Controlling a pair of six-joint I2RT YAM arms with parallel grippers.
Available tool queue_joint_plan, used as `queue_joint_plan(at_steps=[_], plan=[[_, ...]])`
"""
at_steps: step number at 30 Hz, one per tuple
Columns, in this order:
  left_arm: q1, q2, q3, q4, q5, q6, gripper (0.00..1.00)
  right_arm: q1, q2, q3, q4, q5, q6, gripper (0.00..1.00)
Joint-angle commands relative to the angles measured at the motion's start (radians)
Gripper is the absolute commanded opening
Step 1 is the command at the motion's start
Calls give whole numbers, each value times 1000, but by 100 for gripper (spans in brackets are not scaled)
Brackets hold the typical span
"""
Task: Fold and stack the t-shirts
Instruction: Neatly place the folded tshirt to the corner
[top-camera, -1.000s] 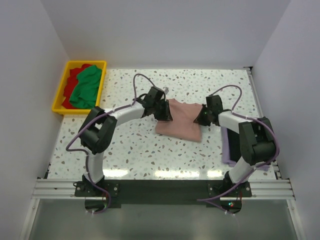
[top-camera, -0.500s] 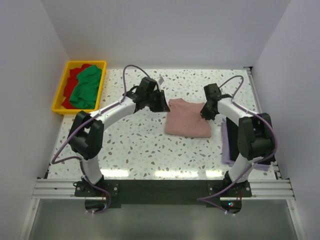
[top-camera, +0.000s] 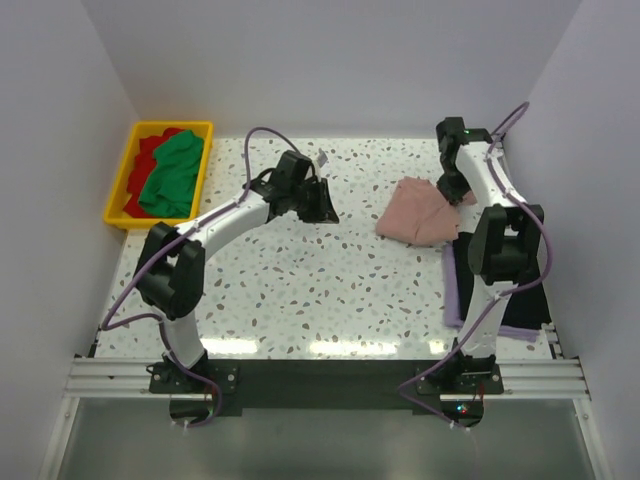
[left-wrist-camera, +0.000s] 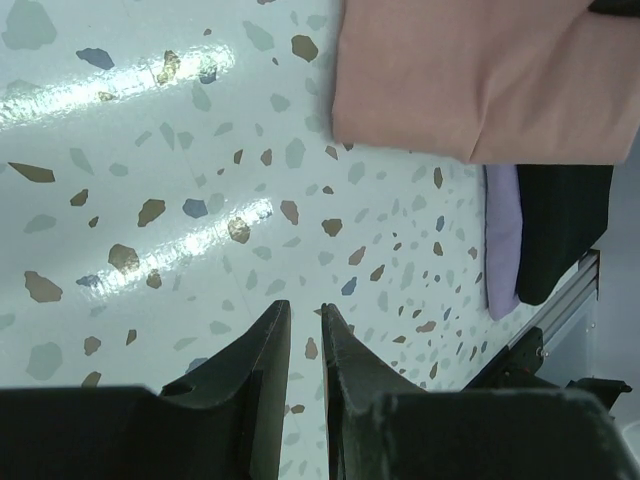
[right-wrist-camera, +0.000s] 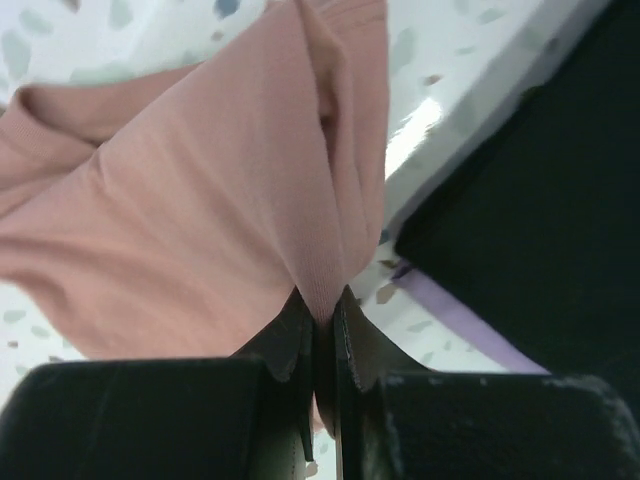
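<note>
I will next carry the pink shirt back over this pile with my right gripper and let go of it there, because the folded black t-shirt (top-camera: 518, 305) (right-wrist-camera: 540, 200) is on the base side of my right gripper.
The folded dusty-pink t-shirt (top-camera: 412, 216) lies bunched at the far right of the table. My right gripper (top-camera: 453, 190) is shut on its right edge, and in the right wrist view the cloth (right-wrist-camera: 200, 220) is pinched between the fingertips of this gripper (right-wrist-camera: 320, 305). My left gripper (top-camera: 322, 206) hovers mid-table, left of the shirt and apart from it. Its jaws (left-wrist-camera: 303, 308) stand narrowly open with only table between them. A black t-shirt (top-camera: 530, 305) lies on a lavender one (top-camera: 452, 290) at the right edge. Green (top-camera: 172, 170) and red (top-camera: 150, 148) t-shirts fill the bin.
A yellow bin (top-camera: 118, 188) sits at the far left corner. The folded black-on-lavender pile (right-wrist-camera: 540, 180) lies close beside the pink shirt, partly under my right arm. White walls close in both sides, and a metal rail (top-camera: 320, 378) runs along the near edge.
My right gripper has dragged the pink shirt rightward and toward the far right corner. My left gripper has let go of it and stays mid-table.
</note>
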Motion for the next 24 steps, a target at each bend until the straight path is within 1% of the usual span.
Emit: queue_joint_plan(at_steps=[1,8,13,15,19,24], plan=[[9,-27,52,-12,33,30,24,-52,-37,85,-200,110,83,0],[9,-33,71,-20,42,30,24,-161,-133,73,-290,142,106,0],[11,-38,67,-20,50,26,24,-196,-210,22,-250,147,66,0],[9,-43,63,-20,51,26,24,-214,-221,36,-257,139,43,0],[9,-47,60,-22,51,27,23,-228,-227,82,-300,147,48,0],[9,-53,58,-25,47,27,23,-231,-244,99,-288,150,22,0]])
